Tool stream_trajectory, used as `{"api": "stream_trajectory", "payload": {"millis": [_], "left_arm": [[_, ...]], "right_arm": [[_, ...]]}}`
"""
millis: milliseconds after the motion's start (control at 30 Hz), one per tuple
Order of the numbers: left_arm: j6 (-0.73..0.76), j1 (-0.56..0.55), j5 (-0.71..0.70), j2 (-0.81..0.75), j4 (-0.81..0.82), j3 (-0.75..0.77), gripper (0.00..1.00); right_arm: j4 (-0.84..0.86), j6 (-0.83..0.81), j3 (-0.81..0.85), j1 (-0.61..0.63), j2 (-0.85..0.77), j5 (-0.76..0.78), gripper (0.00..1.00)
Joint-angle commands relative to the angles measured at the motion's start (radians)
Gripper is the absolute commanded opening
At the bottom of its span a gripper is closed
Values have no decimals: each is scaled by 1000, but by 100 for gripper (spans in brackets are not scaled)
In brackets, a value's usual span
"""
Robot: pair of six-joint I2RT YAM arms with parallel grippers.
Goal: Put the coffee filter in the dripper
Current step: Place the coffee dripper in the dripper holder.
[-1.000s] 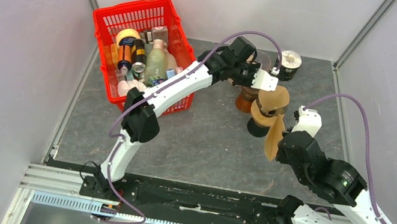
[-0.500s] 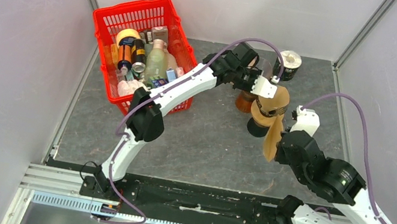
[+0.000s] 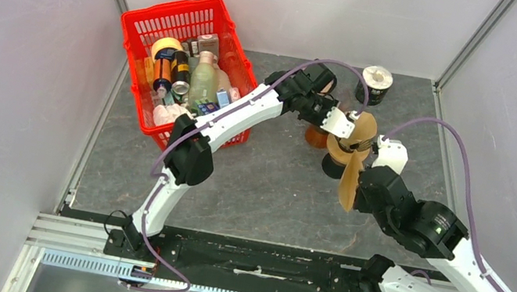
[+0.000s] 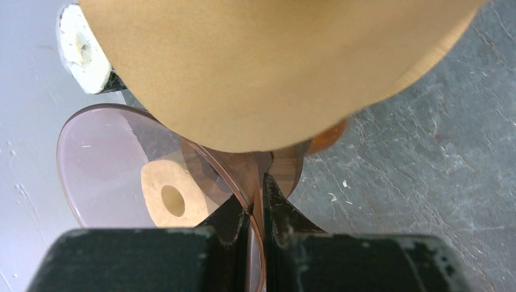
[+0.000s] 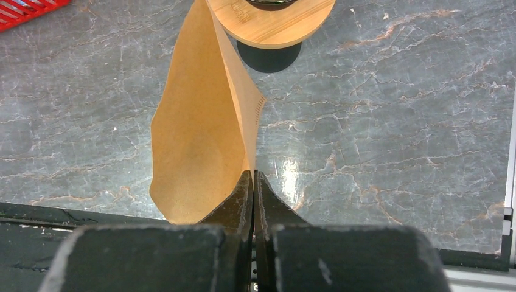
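Note:
The second dripper crowds the dripper [image 3: 317, 134] in my left gripper. My left gripper should pull its dripper back and to the left in the top view, onto open tabletop, to release it.
The coffee filter [image 5: 201, 134] is a tan paper cone, and my right gripper [image 5: 252, 173] is shut on its seam edge. It hangs above the table, its tip reaching towards the second dripper [image 5: 271, 24]. In the top view the filter [image 3: 349, 185] stands on edge just ahead of the right gripper [image 3: 361, 188]. The dripper [image 4: 109, 158] is a translucent brown cone with a wooden collar [image 4: 170, 198]. My left gripper [image 4: 257, 182] is shut on its thin rim. Seen from the top, the dripper [image 3: 317, 134] lies behind the second dripper, mostly hidden by the left gripper [image 3: 345, 121].
A red basket [image 3: 141, 23] full of bottles and cans stands at the back left. A black cup with a white top [image 3: 375, 82] sits at the back wall. A second dripper, a glass cone with a wooden collar on a black base [image 3: 359, 131], stands between both grippers. Grey walls close in on both sides.
The left gripper has moved down. The right arm has carried the filter slightly left, towards the second dripper.

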Motion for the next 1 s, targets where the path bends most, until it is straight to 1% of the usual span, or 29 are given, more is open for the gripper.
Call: {"api": "stream_trajectory", "payload": {"millis": [0, 67, 167, 300, 433, 600, 700, 800, 967], "left_arm": [[62, -2, 5, -62, -148, -35, 2], [67, -3, 2, -66, -155, -39, 2], [67, -2, 6, -69, -206, -26, 2], [82, -1, -12, -91, -313, -41, 2], [57, -4, -42, -144, -321, -129, 2], [65, -7, 10, -203, -346, -215, 2], [70, -18, 20, -200, -386, -232, 2], [49, -29, 3, -202, -374, -291, 2], [28, -46, 15, -187, -358, -385, 2]], "right_arm": [[-6, -1, 17, -1, -22, 12, 0], [-6, 4, 14, -1, -26, 10, 0], [-7, 6, 10, 0, -35, 10, 0], [-7, 1, 11, -1, -39, 15, 0], [-4, -4, 8, -1, -41, 30, 0], [6, -5, 3, -1, -49, 38, 0], [5, -4, 1, -1, -54, 40, 0], [4, -4, -3, 0, -62, 38, 0], [5, -9, -4, -2, -73, 40, 0]]}}
